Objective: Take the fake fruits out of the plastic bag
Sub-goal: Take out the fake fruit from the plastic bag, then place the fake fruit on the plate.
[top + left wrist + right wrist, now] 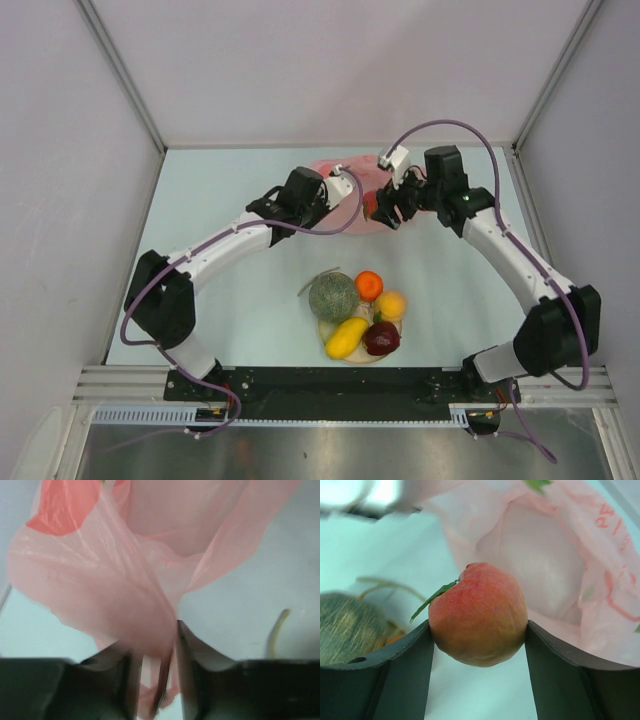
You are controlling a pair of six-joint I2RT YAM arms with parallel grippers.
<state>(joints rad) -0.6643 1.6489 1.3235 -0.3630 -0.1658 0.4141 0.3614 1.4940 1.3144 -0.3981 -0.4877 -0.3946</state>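
Note:
My right gripper draws back next, lowers the peach (477, 614) into the open gap amid the plate's fruits and releases it.
The pink plastic bag (345, 190) lies at the back middle of the table. My left gripper (159, 650) is letting go of a fold of the bag (115, 580). My right gripper (478, 645) is shut on the pink-orange peach (477, 614), held above the table just outside the bag's mouth (540, 565); it shows as a red spot in the top view (372, 205). On the cream plate (358, 345) sit the netted melon (333, 296), the orange (369, 285), the yellow-orange round fruit (391, 304), the yellow oblong fruit (346, 337) and the dark red fruit (381, 338).
Grey walls close in the table on three sides. The black rail (330, 383) with the arm bases runs along the near edge. The melon (345, 625) shows blurred at the left of the right wrist view.

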